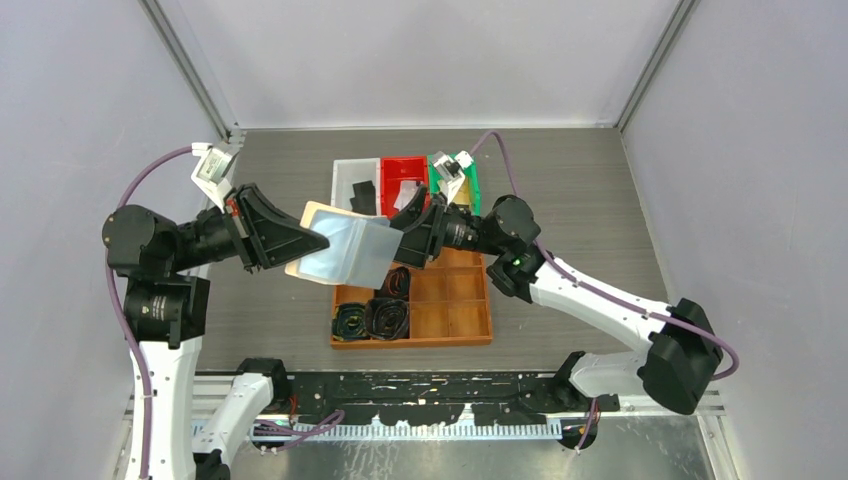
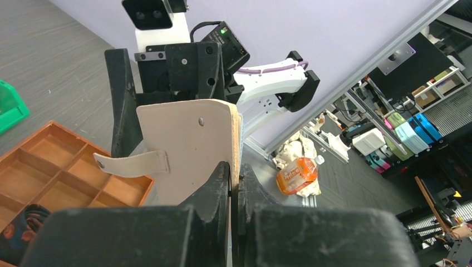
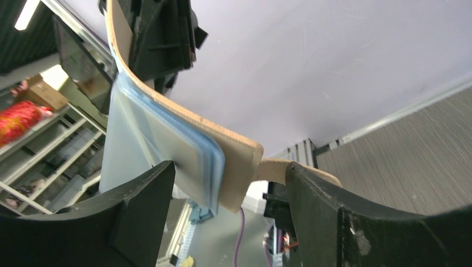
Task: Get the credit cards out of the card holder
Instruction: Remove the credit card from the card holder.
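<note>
My right gripper moves toward the left in the top view next, deeper over the holder's free edge [image 1: 396,238] [image 3: 234,167], since only its end stands between the open fingers.
The tan card holder [image 1: 345,250] hangs in the air above the wooden tray, open, its pale blue shiny pockets facing up. My left gripper [image 1: 305,242] is shut on its left edge; in the left wrist view the fingers [image 2: 220,186] pinch the beige cover [image 2: 189,139] beside the strap tab [image 2: 133,164]. My right gripper [image 1: 415,235] is open, its jaws on either side of the holder's right edge. In the right wrist view the blue pockets [image 3: 167,144] and cover [image 3: 242,161] sit between the fingers [image 3: 139,200]. No card shows sticking out of the pockets.
A white bin [image 1: 343,185] with a dark flat piece [image 1: 363,197], a red bin [image 1: 403,165] with a pale piece and a green bin [image 1: 472,185] stand behind. The wooden divided tray [image 1: 450,310] below holds dark coiled belts [image 1: 385,318].
</note>
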You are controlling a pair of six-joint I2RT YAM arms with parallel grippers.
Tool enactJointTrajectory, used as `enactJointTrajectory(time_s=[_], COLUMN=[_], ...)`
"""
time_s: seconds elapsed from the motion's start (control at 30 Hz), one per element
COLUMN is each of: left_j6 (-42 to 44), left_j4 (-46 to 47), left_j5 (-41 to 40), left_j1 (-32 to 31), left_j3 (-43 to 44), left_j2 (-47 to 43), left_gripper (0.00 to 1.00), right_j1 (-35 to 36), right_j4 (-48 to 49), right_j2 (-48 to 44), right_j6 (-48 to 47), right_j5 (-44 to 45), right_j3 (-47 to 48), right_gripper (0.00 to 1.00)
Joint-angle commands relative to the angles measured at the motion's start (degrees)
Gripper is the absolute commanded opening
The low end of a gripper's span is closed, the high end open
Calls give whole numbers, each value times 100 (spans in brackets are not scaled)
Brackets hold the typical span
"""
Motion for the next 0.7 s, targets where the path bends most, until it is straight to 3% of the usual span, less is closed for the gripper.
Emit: enactJointTrajectory(time_s=[0.0,0.1,0.23,0.33,0.53,0.67], left_j6=[-50,220,392,473,861,962], left_j4=[385,160,9,-47,-401,-463], left_j5=[-21,-15,-16,-13,-44,-30], left_j1=[32,29,29,29,31,29], left_j3=[65,26,-13,-29,-36,-70], left_j2=[9,20,21,22,-7,-67], left_gripper=[0,0,0,0,0,0], right_j1=[26,93,304,506,1137,1237], right_j4=[1790,2419,2279,1539,-967,-1327], right_j2=[238,402,348,175,-134,-201], right_j6=[873,1364,1303,883,-679,-961], right_j5=[34,-133,-264,-160,547,939], right_j3=[39,156,317,423,1028,1066], right_gripper=[78,78,78,77,68,54])
